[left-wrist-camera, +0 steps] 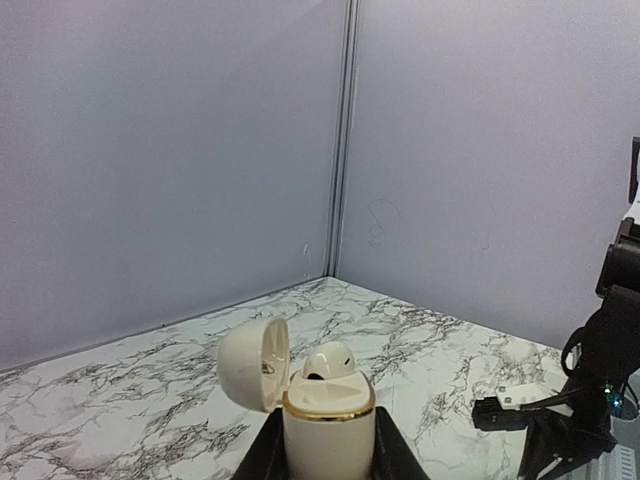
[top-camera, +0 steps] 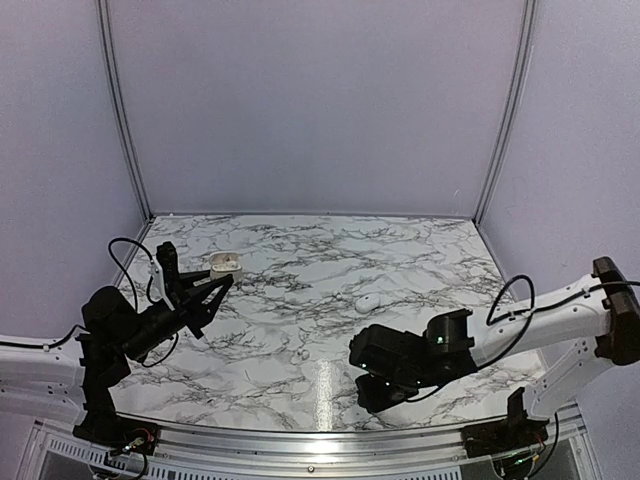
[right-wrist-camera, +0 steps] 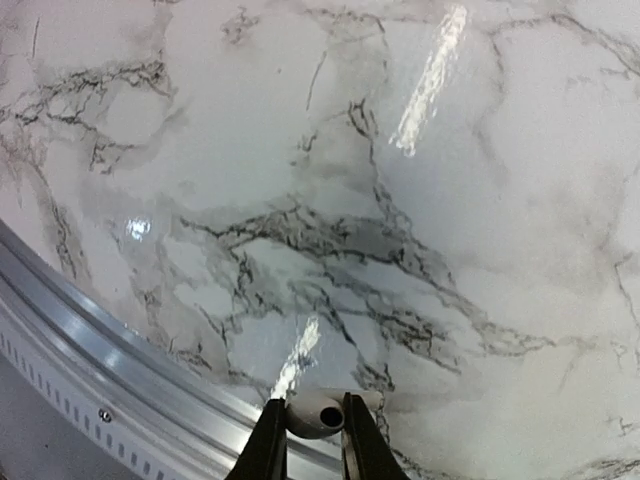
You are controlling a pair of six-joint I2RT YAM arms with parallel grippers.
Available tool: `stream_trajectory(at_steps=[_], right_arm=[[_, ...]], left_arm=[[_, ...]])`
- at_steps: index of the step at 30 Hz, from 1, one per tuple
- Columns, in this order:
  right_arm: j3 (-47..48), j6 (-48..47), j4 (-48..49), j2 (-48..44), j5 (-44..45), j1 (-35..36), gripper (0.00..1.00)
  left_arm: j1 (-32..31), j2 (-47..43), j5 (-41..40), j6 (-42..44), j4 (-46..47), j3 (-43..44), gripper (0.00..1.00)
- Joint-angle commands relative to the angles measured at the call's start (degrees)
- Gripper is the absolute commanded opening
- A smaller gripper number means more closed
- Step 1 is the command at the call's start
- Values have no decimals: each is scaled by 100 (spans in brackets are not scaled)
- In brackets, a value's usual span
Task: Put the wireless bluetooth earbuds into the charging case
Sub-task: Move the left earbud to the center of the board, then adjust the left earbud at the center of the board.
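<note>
The marble lies bare at the glare's far end (top-camera: 325,365). I will move my right gripper there, outward and to the left in the top view, to free the earbud.
The charging case (left-wrist-camera: 328,425) is glossy white with a gold rim, and its lid (left-wrist-camera: 255,362) is hinged open to the left. One white earbud (left-wrist-camera: 332,360) sits in it, head up. My left gripper (left-wrist-camera: 328,455) is shut on the case body and holds it upright. In the top view the case (top-camera: 224,264) is at the far left, at the tips of the left gripper (top-camera: 217,283). My right gripper (right-wrist-camera: 315,428) is shut on a second white earbud (right-wrist-camera: 318,416), its dark hole facing the camera, just above the table near the front rail. From above, the right gripper (top-camera: 378,392) hides that earbud.
The metal rail (right-wrist-camera: 100,345) at the table's near edge lies just below the right gripper. A small pale oval (top-camera: 368,301) shows on the marble mid-table; I cannot tell what it is. The right arm (left-wrist-camera: 600,380) shows at the far right of the left wrist view.
</note>
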Motion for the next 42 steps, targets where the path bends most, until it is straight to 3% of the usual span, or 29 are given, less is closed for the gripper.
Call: stream_trajectory(at_steps=[1, 9, 18, 21, 27, 30, 36, 42], right_arm=[[724, -925, 583, 737, 227, -406, 9], [1303, -1744, 1054, 1584, -21, -1150, 9], [1378, -1907, 1303, 2001, -232, -1371, 11], [1447, -1958, 1289, 2025, -235, -1391, 21], [1669, -2532, 974, 1937, -226, -1598, 54], [1881, -3016, 707, 1856, -167, -1692, 61], [2212, -4111, 327, 1927, -505, -1844, 61], [2246, -4189, 220, 2072, -1150, -1839, 55]], left_arm=[[34, -151, -51, 37, 58, 99, 0], [53, -381, -118, 46, -58, 22, 0], [89, -346, -114, 80, -92, 21, 0], [87, -337, -111, 78, -92, 22, 0], [111, -458, -75, 54, -144, -5, 0], [139, -539, -54, 40, -223, -13, 0], [183, -672, -20, -8, -305, -57, 0], [204, -728, 7, -22, -423, -31, 0]])
